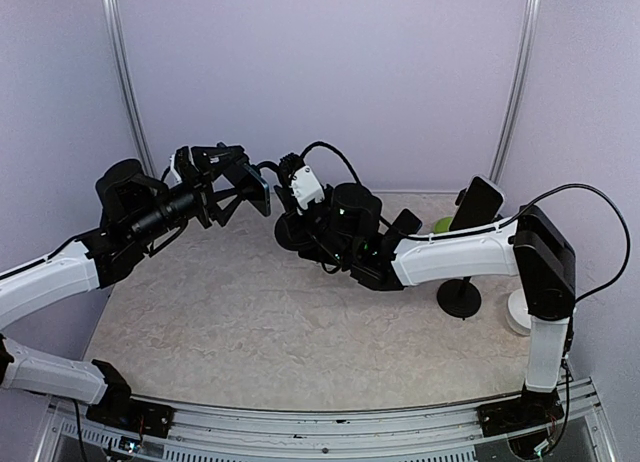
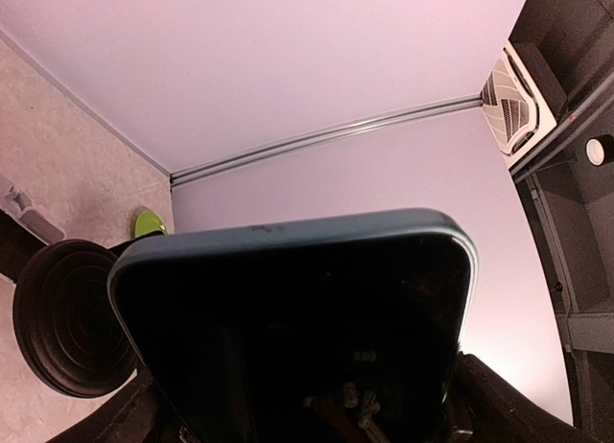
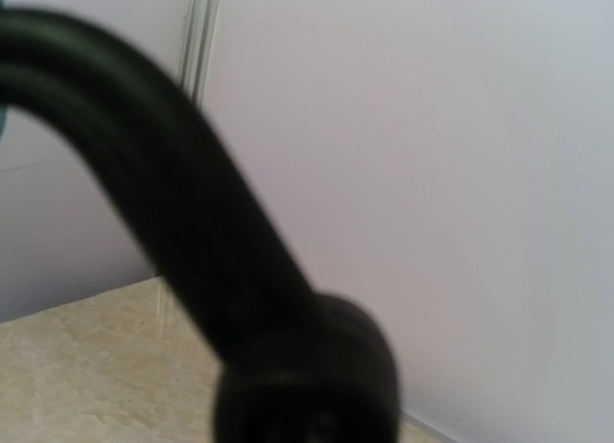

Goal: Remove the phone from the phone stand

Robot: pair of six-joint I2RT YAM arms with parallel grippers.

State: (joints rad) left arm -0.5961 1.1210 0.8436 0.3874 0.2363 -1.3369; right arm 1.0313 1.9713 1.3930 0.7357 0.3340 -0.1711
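Observation:
My right gripper should go down next, set the stand's tilted, hanging round base level on the bare table, then release the stand's neck.
The phone (image 1: 257, 189), dark with a blue case, is held up above the table, just left of its centre, by my left gripper (image 1: 240, 190), which is shut on it. In the left wrist view the phone (image 2: 297, 318) fills the lower frame, with the jaws at its two sides. The black phone stand (image 1: 290, 232) is tilted just right of the phone, and its round base (image 2: 69, 316) faces the left wrist camera. My right gripper (image 1: 300, 222) is at the stand. The stand's blurred black neck (image 3: 192, 213) fills the right wrist view and hides the fingers.
A second dark phone (image 1: 478, 204) sits on another black stand with a round base (image 1: 460, 299) at the right. A green object (image 1: 441, 224) lies behind it and a white round object (image 1: 518, 312) beside it. Walls close in on the back and sides.

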